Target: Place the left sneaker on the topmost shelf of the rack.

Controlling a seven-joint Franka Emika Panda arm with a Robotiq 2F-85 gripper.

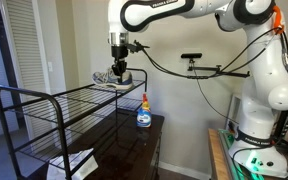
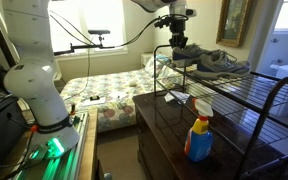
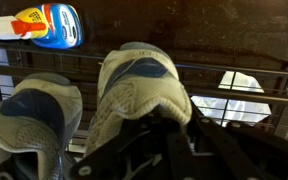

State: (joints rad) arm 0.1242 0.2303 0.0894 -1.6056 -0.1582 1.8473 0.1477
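The gripper moves outward and down to the shelf spot (image 2: 200,72) beside the mate next, with the sneaker's heel overhanging the rack's bar, then releases.
Two grey and off-white sneakers lie side by side on the topmost shelf (image 1: 64,100) of the black wire rack (image 2: 254,100). In the wrist view the right sneaker (image 3: 139,85) is in the middle, heel pointing away, and its mate (image 3: 29,115) lies to its left. My gripper (image 3: 179,125) is at the heel collar of the left sneaker, its fingers close together on the collar. In both exterior views the gripper (image 1: 119,62) (image 2: 179,45) stands straight above the sneakers (image 1: 114,78) (image 2: 212,62) at the shelf's end.
A blue spray bottle (image 1: 143,112) (image 2: 199,130) (image 3: 49,25) stands on a dark wooden cabinet (image 1: 144,145) next to the rack. A bed (image 2: 104,90) lies behind. The rack's lower wire tier (image 1: 59,140) has a white sheet under it.
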